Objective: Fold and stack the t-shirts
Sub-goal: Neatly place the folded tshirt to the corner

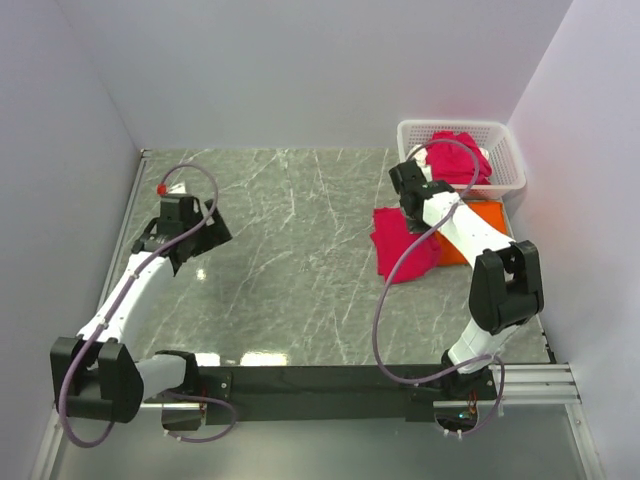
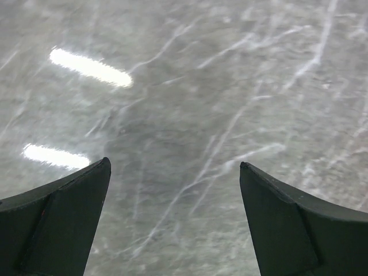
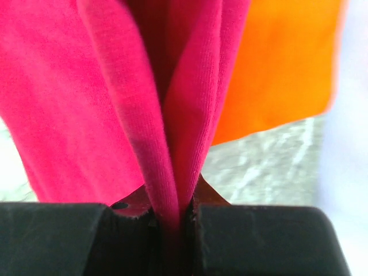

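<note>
My right gripper will move across the orange t-shirt toward the side next. Then it will go down at the orange t-shirt's wall-side edge (image 1: 502, 219) (image 3: 330, 64).
My right gripper (image 1: 408, 208) is shut on a fold of a crimson-pink t-shirt (image 1: 400, 245) that hangs and drapes onto the table at the right; in the right wrist view the cloth (image 3: 167, 144) is pinched between the jaws (image 3: 172, 221). A bright orange t-shirt (image 1: 478, 222) lies flat beside it, partly under my right arm, and shows in the right wrist view (image 3: 282, 69). More crimson-pink shirts (image 1: 455, 160) fill the white lattice basket (image 1: 505, 150). My left gripper (image 1: 190, 235) is open and empty over bare table at the left (image 2: 172, 190).
The grey marble table (image 1: 290, 270) has white walls on three sides. The basket stands in the back right corner. A black rail (image 1: 330, 380) with the arm bases runs along the near edge.
</note>
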### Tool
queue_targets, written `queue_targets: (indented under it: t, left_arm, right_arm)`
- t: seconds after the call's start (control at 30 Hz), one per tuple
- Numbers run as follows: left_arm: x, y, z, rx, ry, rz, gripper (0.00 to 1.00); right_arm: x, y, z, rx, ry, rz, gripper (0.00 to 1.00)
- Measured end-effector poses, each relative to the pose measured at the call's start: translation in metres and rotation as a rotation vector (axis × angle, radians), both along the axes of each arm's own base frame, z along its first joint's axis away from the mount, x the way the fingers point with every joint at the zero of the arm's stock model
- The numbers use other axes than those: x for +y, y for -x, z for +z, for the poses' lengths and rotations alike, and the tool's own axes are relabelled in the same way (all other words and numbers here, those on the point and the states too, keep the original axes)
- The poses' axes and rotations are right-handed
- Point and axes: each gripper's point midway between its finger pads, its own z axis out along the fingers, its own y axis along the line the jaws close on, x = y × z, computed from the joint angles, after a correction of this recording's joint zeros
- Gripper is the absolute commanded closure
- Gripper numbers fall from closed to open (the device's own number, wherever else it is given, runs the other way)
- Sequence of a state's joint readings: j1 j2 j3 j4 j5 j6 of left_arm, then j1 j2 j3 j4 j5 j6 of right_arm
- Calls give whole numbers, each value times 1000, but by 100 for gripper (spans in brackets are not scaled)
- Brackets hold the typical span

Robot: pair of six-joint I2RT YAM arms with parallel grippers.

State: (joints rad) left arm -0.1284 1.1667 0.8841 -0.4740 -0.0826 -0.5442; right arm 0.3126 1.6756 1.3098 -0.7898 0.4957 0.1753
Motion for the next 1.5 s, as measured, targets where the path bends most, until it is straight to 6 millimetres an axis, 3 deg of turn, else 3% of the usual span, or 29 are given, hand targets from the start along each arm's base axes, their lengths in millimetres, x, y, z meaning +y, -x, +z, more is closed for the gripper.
queue_targets:
  t: [0.1, 0.4, 0.73, 0.9, 1.17, 1.5]
  left_arm:
    - [14, 5, -10, 31, 4, 40, 1]
    - [11, 4, 5, -23, 23, 27, 1]
    - [7, 5, 3, -16, 38, 11, 1]
    - [7, 5, 2, -13, 42, 7, 0]
    - [5, 4, -3, 6, 47, 0, 1]
    - [1, 5, -9, 25, 60, -14, 0]
  right_arm:
    - [-18, -7, 12, -10, 60, -22, 100]
    - [-72, -8, 24, -7, 131, -122, 100]
    - [-80, -24, 41, -53, 147, -121, 100]
    - [-88, -28, 35, -52, 152, -143, 100]
    - [-124, -30, 26, -81, 108, -255, 100]
    - [-165, -30, -9, -90, 34, -367, 99]
